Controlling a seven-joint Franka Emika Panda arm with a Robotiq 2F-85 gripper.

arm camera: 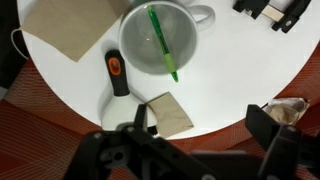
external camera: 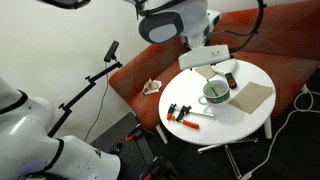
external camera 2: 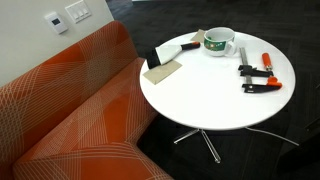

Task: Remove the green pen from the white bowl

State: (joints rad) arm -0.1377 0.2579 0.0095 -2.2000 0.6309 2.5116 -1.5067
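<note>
The green pen's upper end (external camera: 211, 87) (arm camera: 174, 74) should come between my gripper's open fingers as I lower my gripper toward the white bowl next.
The white mug (arm camera: 140, 45) stands on the round white table and shows in both exterior views (external camera: 215, 93) (external camera 2: 219, 42). The green pen (arm camera: 162, 42) lies slanted inside it, one end resting over the rim. The pen is faintly visible in an exterior view (external camera: 214, 89). My gripper (arm camera: 200, 125) is open and empty, well above the table. Its fingers hang over the table edge, beside the mug, not around it. In an exterior view the gripper (external camera: 205, 58) hangs over the table's far side.
A flat black and red oblong item (arm camera: 117, 72) lies beside the mug. Tan squares (arm camera: 70, 25) (arm camera: 170, 113) lie on the table (arm camera: 240, 70). Red-and-black handled tools (external camera 2: 255, 80) (external camera: 180, 112) lie near the table edge. An orange sofa (external camera 2: 70, 100) flanks the table.
</note>
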